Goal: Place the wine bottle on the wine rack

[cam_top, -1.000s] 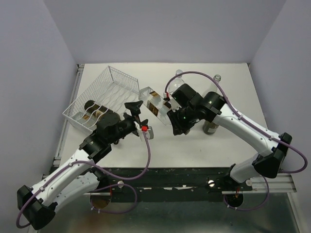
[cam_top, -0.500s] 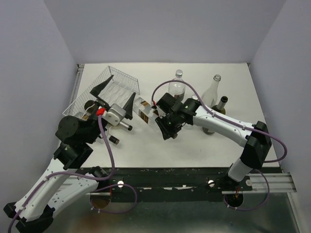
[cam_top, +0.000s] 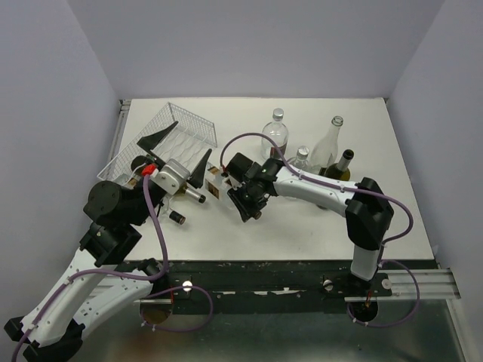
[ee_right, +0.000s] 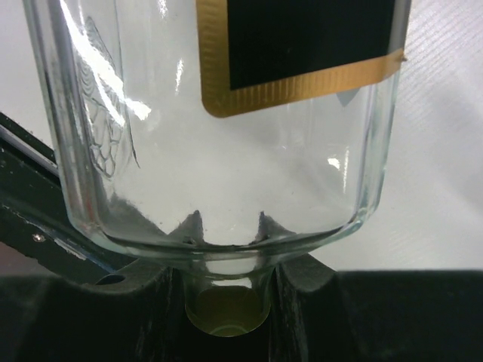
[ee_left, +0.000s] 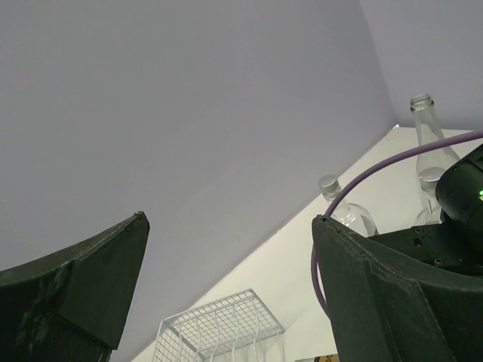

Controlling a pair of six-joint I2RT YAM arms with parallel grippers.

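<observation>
The right gripper slides the bottle base-first to the rack's empty end (cam_top: 190, 147) next, outward and to the gripper's left in the top view, and releases it.
The wine bottle (cam_top: 220, 181) is clear glass with a black and gold label. My right gripper (cam_top: 245, 200) is shut on its neck and holds it tilted, base toward the wine rack (cam_top: 185, 121). In the right wrist view the bottle (ee_right: 226, 151) fills the frame and its neck sits between my fingers (ee_right: 226, 302). The white wire rack stands at the back left and also shows in the left wrist view (ee_left: 219, 328). My left gripper (cam_top: 181, 149) is open and empty, raised above the rack's near end, its jaws wide apart (ee_left: 228, 217).
Dark bottles lie in the rack, their necks (cam_top: 193, 197) poking out at its near edge. Several bottles stand at the back right: a clear one with a silver cap (cam_top: 276, 132), a tall clear one (cam_top: 332, 139) and a dark one (cam_top: 341, 167).
My left arm has risen higher above the rack, jaws open. My right gripper has carried the clear bottle leftward and lower, closer to the rack.
</observation>
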